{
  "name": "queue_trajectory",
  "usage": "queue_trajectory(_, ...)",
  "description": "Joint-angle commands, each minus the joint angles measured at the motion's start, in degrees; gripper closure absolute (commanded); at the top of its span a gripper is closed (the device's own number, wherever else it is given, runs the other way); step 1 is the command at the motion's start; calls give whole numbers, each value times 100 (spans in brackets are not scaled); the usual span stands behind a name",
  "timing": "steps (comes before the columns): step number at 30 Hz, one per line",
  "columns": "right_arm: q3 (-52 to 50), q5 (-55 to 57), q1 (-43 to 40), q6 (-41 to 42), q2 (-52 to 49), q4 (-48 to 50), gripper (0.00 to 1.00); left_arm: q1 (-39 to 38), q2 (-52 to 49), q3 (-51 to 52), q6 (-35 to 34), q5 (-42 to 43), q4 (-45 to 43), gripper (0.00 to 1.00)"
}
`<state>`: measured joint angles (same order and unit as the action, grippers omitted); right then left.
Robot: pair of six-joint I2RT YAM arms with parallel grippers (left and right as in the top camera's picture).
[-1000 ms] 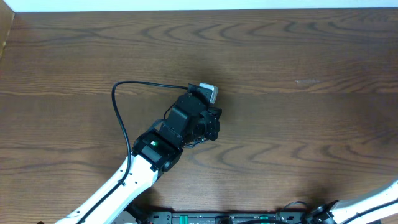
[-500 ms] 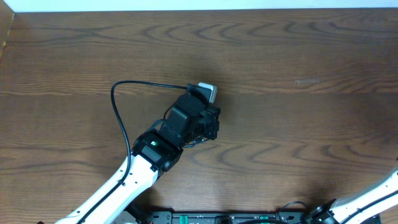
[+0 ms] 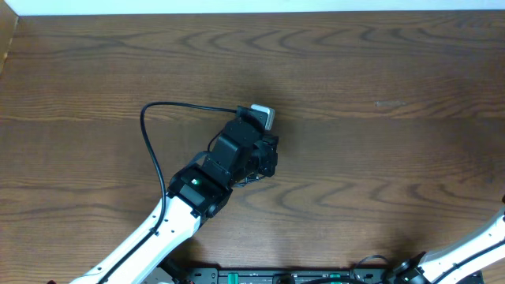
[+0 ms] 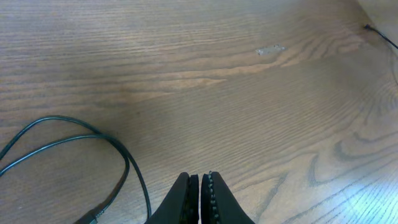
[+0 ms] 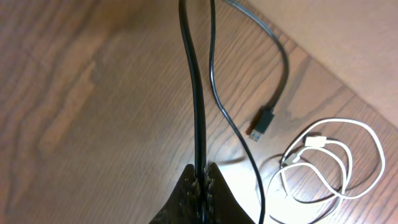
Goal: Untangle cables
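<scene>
I need to move my right gripper down toward the table next and let go of the black cable there, because the cable is held above bare wood beside the white coil.
In the right wrist view my right gripper (image 5: 200,167) is shut on a black cable (image 5: 198,93) that runs straight up from the jaws. Beside it a thinner black cord ends in a small plug (image 5: 264,121). The white cable (image 5: 333,163) lies in a loose coil on the wood to the right. The right gripper is outside the overhead view. My left gripper (image 4: 200,177) is shut and empty, well above the table. It also shows in the overhead view (image 3: 267,158). A thin black cable loop (image 4: 74,138) with a plug end lies to its left.
The wooden table (image 3: 379,63) fills the overhead view. A black cable (image 3: 158,110) arches from the left wrist back along the left arm (image 3: 193,189). A pale scuff (image 4: 270,50) marks the wood. The table's edge (image 5: 323,62) runs diagonally past the coil.
The right arm's white link at the overhead view's lower right corner has slid slightly further into frame. The left arm has not moved.
</scene>
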<state>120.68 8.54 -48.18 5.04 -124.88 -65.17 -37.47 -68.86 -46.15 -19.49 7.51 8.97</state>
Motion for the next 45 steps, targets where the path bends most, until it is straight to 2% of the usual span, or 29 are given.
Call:
queue_trajectory(1, -391, -37, 24, 140, -90, 120, 99, -11, -4, 9, 83, -66, 11, 91)
queue_trajectory(10, -1432, -37, 28, 267, -90, 935, 99, -11, -4, 9, 166, -68, 9, 91)
queue_trajectory(27, -1484, -33, 28, 269, -90, 1110, 99, -11, -7, 9, 188, -221, 11, 90)
queue_trajectory(31, -1484, -28, 28, 267, -90, 1099, 95, -11, -7, 9, 188, -221, 13, 90)
queue_trajectory(32, -1484, -28, 28, 264, -90, 1097, 90, -11, -7, 9, 188, -221, 11, 90)
queue_trajectory(34, -1484, 17, 28, 264, -87, 1097, 30, -11, -7, 9, 188, -221, -13, 90)
queue_trajectory(36, -1484, 13, 28, 267, -63, 1097, 1, -11, -7, 9, 188, -221, -83, 90)
queue_trajectory(41, -1478, 11, 74, 332, 203, 1038, 1, -11, -7, 9, 186, -216, -136, 90)
queue_trajectory(45, -1473, 151, 146, 404, 846, 946, 1, -11, -4, 9, 221, -212, -98, 90)
